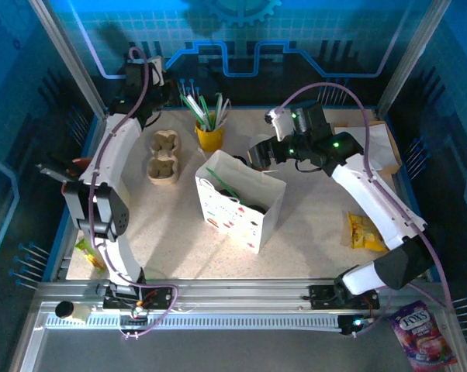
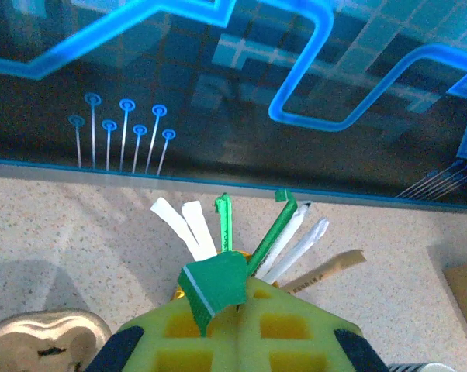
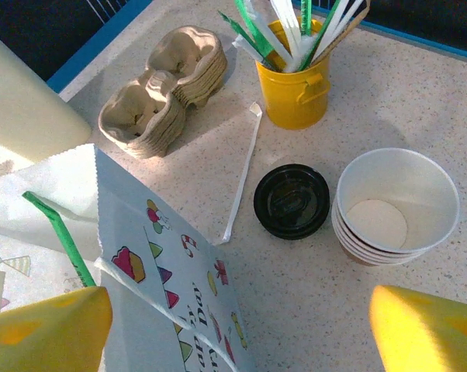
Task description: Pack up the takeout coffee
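My left gripper holds the green straw and should next carry it back and across over the white paper bag's opening [image 1: 244, 184] to release it, since another straw is already inside.
A round black lid [image 3: 292, 200] lies seen from above on the table between the white paper bag [image 3: 140, 256] and a stack of lidless cups [image 3: 396, 205]; what is under the lid is hidden. My right gripper [image 3: 233, 333] hangs open over the bag's far edge [image 1: 258, 155], with nothing between its fingers [image 3: 427, 325]. In the top view a dark round shape [image 1: 253, 208] and a green straw [image 1: 222, 182] sit inside the bag [image 1: 237, 201]. My left gripper [image 2: 245, 291] is shut on the flat end of a green straw [image 2: 218, 279], right above the yellow utensil cup [image 1: 210, 136].
Stacked pulp cup carriers [image 3: 160, 89] lie left of the yellow cup [image 3: 295, 85]. A white wrapped straw [image 3: 241, 174] lies on the table beside the lid. A yellow snack packet [image 1: 365, 231] sits at the right, and a cardboard piece [image 1: 381, 139] lies behind the right arm.
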Controlling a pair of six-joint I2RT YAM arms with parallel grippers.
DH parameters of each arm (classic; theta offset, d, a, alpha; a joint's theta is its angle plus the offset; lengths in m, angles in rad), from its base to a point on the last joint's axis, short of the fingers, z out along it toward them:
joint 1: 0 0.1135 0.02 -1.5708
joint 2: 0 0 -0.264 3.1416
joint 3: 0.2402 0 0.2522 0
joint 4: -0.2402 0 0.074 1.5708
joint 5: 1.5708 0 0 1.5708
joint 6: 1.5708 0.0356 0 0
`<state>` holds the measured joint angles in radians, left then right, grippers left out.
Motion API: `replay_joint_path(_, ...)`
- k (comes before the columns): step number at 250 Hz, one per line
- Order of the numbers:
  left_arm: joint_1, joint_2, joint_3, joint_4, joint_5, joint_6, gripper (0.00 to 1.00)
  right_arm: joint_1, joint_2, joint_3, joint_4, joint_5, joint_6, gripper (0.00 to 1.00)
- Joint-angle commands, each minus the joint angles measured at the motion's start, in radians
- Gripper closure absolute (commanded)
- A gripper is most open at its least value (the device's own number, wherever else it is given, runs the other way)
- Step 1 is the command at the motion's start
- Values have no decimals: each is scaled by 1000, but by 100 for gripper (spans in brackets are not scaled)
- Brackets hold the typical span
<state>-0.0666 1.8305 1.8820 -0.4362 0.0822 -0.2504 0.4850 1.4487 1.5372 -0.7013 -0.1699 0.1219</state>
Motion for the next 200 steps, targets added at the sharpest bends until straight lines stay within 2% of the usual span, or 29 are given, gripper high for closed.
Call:
replay_joint_path(1,0,-102,-5,24,-27,28,96,0,-43,-5,15,-23,-18,13)
replay_joint_path(58,-18,-288,-58,13,16,-16,96,-8,-65,-4,41,-34,-18,13)
replay_joint_path(112,-80,-554,-220,11,62,-100,96,-23,-94,-14,70,-44,-13,13)
replay_joint_path(159,-177,-737,-348,-23,96,-161,96,-46,-142,-48,67,-45,-24,13)
replay_joint_path(200,-261,-788,-417,-79,160,-207,96,-75,-225,-98,71,-64,-34,13)
